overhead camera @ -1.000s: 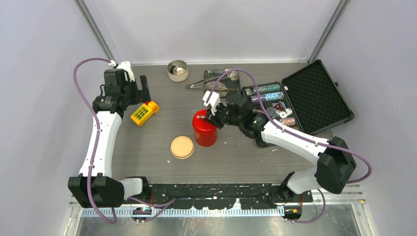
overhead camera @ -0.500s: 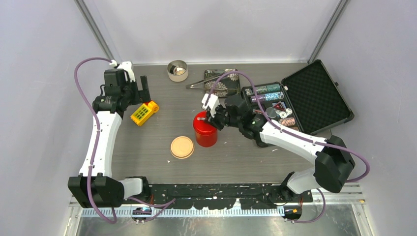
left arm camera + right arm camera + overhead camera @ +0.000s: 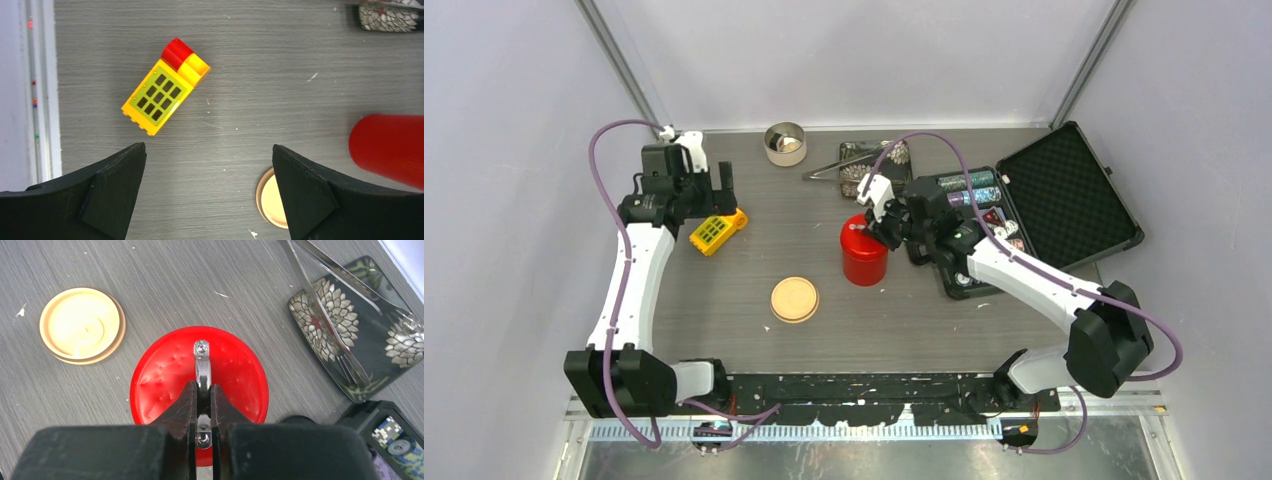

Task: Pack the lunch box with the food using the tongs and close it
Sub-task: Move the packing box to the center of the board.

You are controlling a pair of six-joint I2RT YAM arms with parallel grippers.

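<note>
The beige disc lid lies flat with its far edge (image 3: 782,283) (image 3: 263,181) uncovered, so the robot will swing its open left gripper back toward its base, turning and lowering it onto that edge.
The red canister of the lunch box (image 3: 864,258) stands mid-table, its red lid (image 3: 165,380) on top. My right gripper (image 3: 202,390) is shut on the lid's metal handle (image 3: 201,360). The cream tub (image 3: 785,143) stands at the back, and its beige disc lid (image 3: 795,299) lies flat in front of the canister. The silver tongs (image 3: 325,315) rest across a patterned tray. My left gripper (image 3: 209,165) hangs open and holds nothing, above the table near the yellow block. No food shows in any view.
A yellow-and-red toy block (image 3: 162,95) lies at the left. The dark flower-patterned tray (image 3: 874,170) sits at the back centre. An open black chip case (image 3: 1044,200) fills the right side, close behind my right arm.
The red canister has shifted right and slightly back together with my right gripper on its handle. The left arm has moved only slightly.
</note>
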